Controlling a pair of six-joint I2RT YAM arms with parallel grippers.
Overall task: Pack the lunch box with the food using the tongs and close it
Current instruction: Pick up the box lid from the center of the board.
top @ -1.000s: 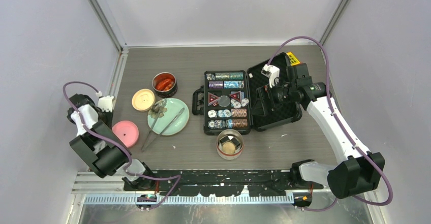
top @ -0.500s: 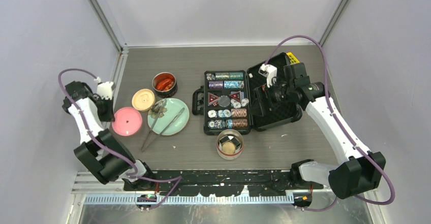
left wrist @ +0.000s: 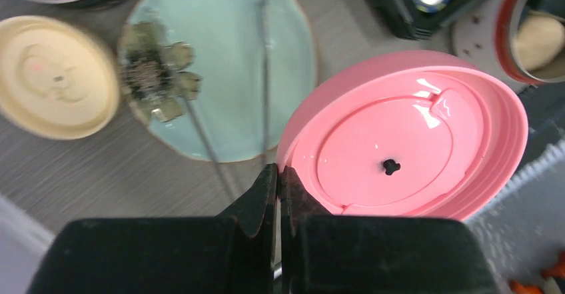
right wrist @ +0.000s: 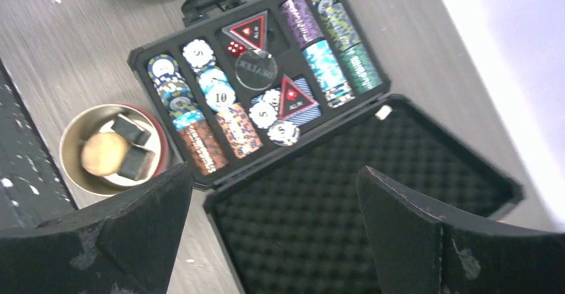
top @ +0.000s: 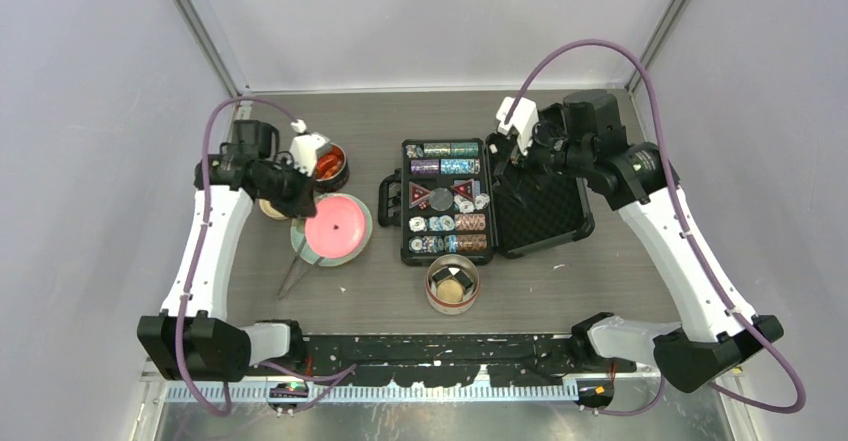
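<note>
I will move my right gripper back and across next, onto the pink lid's free rim (top: 362, 230). It is to the left of my right gripper in the top view, opposite my left gripper.
My left gripper (left wrist: 278, 171) is shut on the rim of the flat pink lid (left wrist: 406, 151), holding it above the mint-green plate (left wrist: 226, 61). The grey tongs (left wrist: 265, 74) lie across that plate, their handle end (top: 292, 273) sticking out towards me. One lunch box tub (top: 325, 162) with red-orange sausages stands behind the plate, its cream lid (left wrist: 50, 74) beside it. The steel tub (right wrist: 110, 151) holds a tan biscuit (right wrist: 102, 154) and dark blocks (right wrist: 130, 129). My right gripper (right wrist: 273, 174) hangs open and empty over the foam-lined case lid.
An open black case of poker chips (top: 445, 199) sits mid-table, its foam lid (top: 540, 206) flat to the right. A dark greenish flower is painted on the plate. Grey walls close in on both sides.
My left arm has swung from the left wall to over the plate, carrying the pink lid with it. The right arm has drawn back and up a little, still open.
</note>
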